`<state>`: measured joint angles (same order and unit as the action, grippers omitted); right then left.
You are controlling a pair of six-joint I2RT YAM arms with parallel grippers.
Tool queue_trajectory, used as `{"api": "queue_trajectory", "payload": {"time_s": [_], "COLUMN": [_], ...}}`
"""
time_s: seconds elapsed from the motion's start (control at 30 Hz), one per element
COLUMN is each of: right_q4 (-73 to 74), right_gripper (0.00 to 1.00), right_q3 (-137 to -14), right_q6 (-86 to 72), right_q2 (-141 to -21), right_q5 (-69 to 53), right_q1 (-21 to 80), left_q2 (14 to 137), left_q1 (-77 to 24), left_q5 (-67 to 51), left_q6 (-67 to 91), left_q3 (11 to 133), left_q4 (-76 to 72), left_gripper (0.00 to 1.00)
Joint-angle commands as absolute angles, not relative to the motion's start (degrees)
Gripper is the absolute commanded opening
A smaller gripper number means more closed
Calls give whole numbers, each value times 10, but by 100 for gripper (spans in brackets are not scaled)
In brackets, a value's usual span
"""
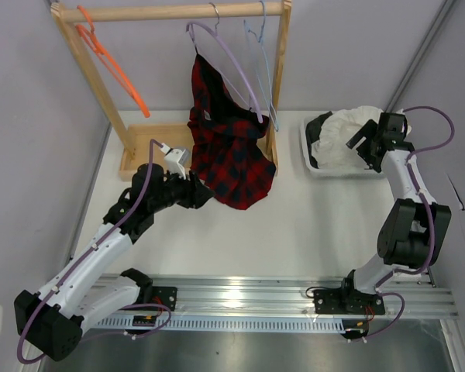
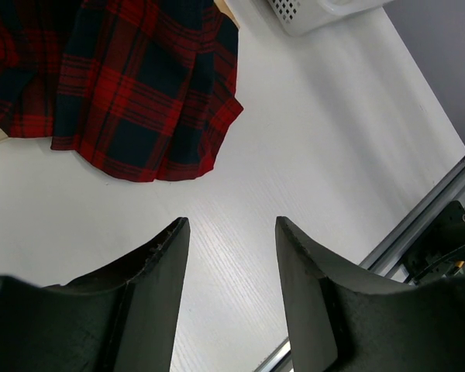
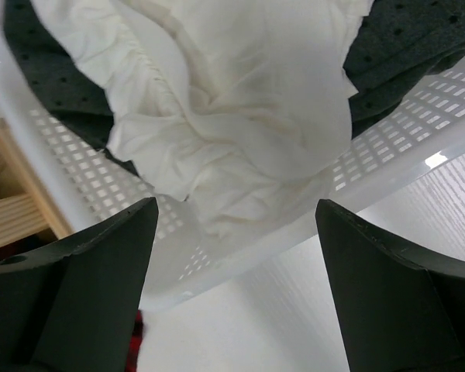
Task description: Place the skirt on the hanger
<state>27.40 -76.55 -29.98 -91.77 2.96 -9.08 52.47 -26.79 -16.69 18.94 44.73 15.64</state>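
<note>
The raised fold of the white skirt lies ahead of my right gripper's wide-open fingers, so the gripper next lowers onto that fold and closes there.
The white ruffled skirt [image 1: 342, 133] lies bunched in a white basket [image 1: 307, 160] at the back right, over a dark grey cloth [image 3: 54, 74]. In the right wrist view the skirt [image 3: 240, 108] spills over the basket's perforated wall [image 3: 387, 143]. My right gripper [image 1: 364, 149] hangs open and empty just at the skirt's right edge; its jaws stand wide apart [image 3: 236, 213]. The orange hanger [image 1: 108, 62] hangs empty at the left end of the wooden rack. My left gripper [image 1: 208, 194] is part open and empty, well above the table near the plaid garment's hem [image 2: 139, 116].
The wooden rack [image 1: 170, 11] also carries a lilac hanger [image 1: 232, 66] holding the red-and-black plaid garment [image 1: 229, 151], and a pale blue wire hanger [image 1: 262, 46]. The rack's wooden base tray [image 1: 143, 147] sits below. A metal rail [image 1: 294, 298] runs along the near edge.
</note>
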Motion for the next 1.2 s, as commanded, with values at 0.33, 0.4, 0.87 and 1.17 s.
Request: {"api": "queue_trajectory", "payload": {"time_s": [0.33, 0.4, 0.87, 1.17], "right_q4": [272, 266, 256, 272], "right_gripper": [90, 90, 67, 2], "right_q3": [-796, -792, -809, -882], "right_q6": [-259, -260, -267, -281], "right_q2": [-1006, -1007, -1032, -1042], "right_q5": [29, 32, 9, 6], "right_q1": [-119, -119, -118, -114], "left_q2": [515, 514, 510, 510], "left_q1": [-270, -271, -271, -271], "left_q5": [-168, -170, -174, -171], "left_q6": [177, 177, 178, 178], "left_q3": [448, 446, 446, 446], "left_q4": [149, 150, 150, 150], "left_gripper": [54, 54, 54, 54]}}
